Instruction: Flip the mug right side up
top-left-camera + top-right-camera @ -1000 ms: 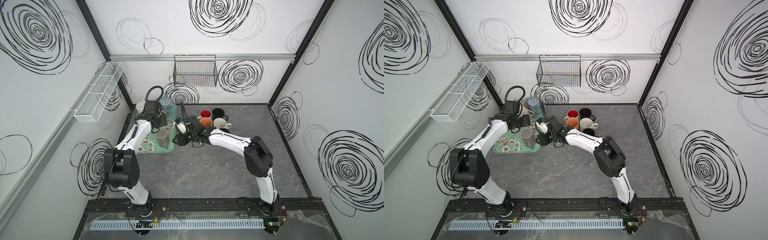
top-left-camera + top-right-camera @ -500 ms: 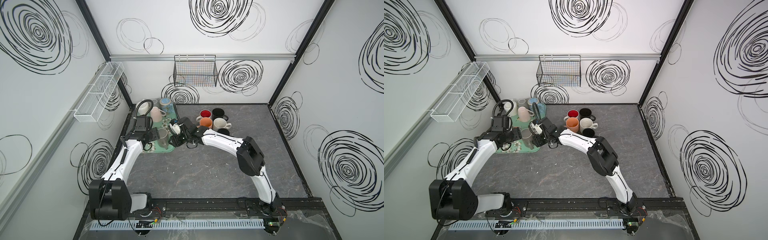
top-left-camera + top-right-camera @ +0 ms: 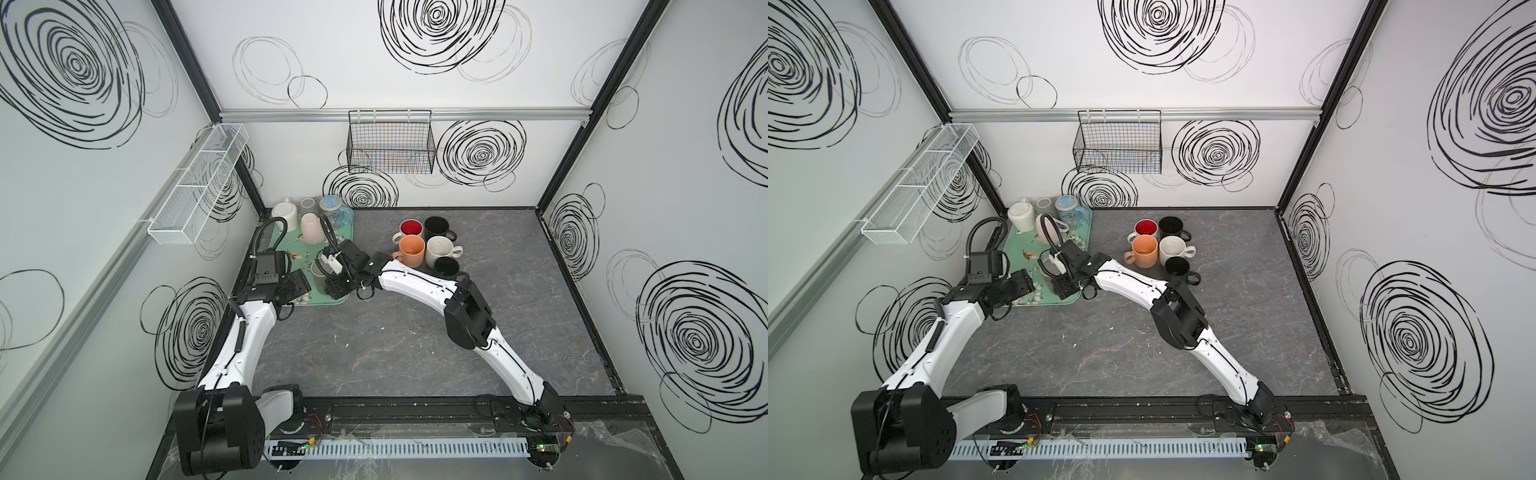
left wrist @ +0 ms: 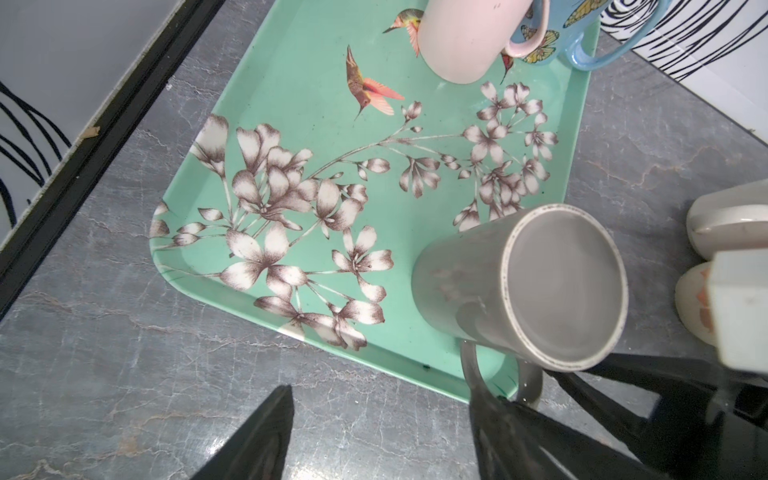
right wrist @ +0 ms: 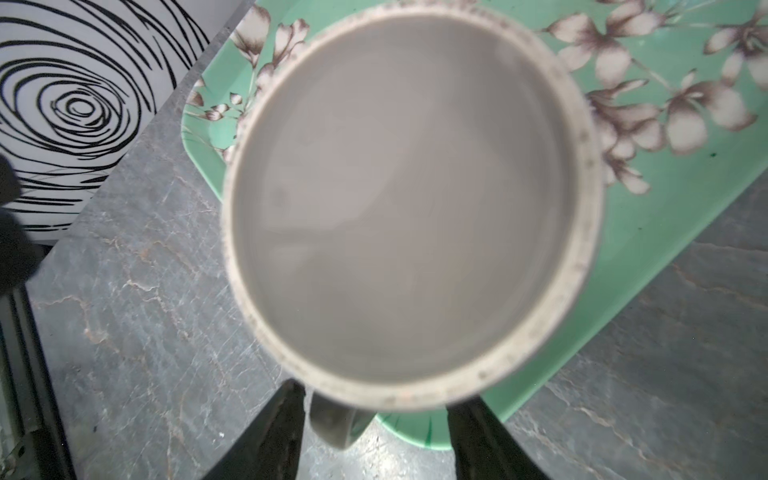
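The right gripper should next move slightly outward by the upside-down mug and then draw its open fingers together on the grey handle [image 5: 339, 422], since the handle already lies between them.
A grey mug [image 4: 561, 286] stands upside down, base up, in the near right corner of the green floral tray [image 4: 291, 83]. In both top views my right wrist hides most of the mug [image 3: 318, 271]. The right gripper [image 5: 374, 399] hangs open over the mug [image 5: 407, 199], and the mug's handle [image 5: 332, 424] lies between its fingers with a gap on each side. My left gripper [image 4: 380, 386] is open and empty over the table just off the tray's near edge. One of its fingers is close beside the handle.
A pink mug [image 3: 311, 227], a blue mug [image 3: 332, 208], a cream pot [image 3: 286, 212] and a glass [image 3: 308, 203] stand at the tray's far end. Several upright mugs [image 3: 428, 247] cluster on the table to the right. A wire basket [image 3: 390, 145] hangs on the back wall.
My left arm has pulled back from the far end of the tray to its near left edge. The right gripper has shifted left over the grey mug and its jaws have widened slightly.
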Tool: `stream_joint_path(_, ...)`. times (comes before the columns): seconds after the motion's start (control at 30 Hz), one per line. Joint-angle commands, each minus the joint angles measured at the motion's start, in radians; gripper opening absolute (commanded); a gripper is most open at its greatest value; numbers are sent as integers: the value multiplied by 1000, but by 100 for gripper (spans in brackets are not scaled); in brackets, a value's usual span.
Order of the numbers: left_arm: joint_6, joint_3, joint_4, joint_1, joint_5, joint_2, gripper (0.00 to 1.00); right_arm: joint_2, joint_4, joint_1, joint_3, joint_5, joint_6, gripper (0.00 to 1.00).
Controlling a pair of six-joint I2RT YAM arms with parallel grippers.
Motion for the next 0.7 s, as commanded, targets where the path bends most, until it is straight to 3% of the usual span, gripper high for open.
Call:
stream_joint_path(0.0, 9, -14, 46, 20, 45, -7, 70, 26, -43, -1, 60, 44, -24, 56)
stream_joint_path(0.17, 19, -19, 54, 30, 82, 10, 70, 51, -46, -2, 99, 85, -50, 51)
stream_joint_path(0.57, 35, -48, 59, 42, 106, -40, 70, 12, -41, 3, 98, 149, -135, 15)
stream_joint_path(0.67, 30, -47, 60, 43, 111, -50, 70, 7, -38, 4, 98, 144, -158, 10)
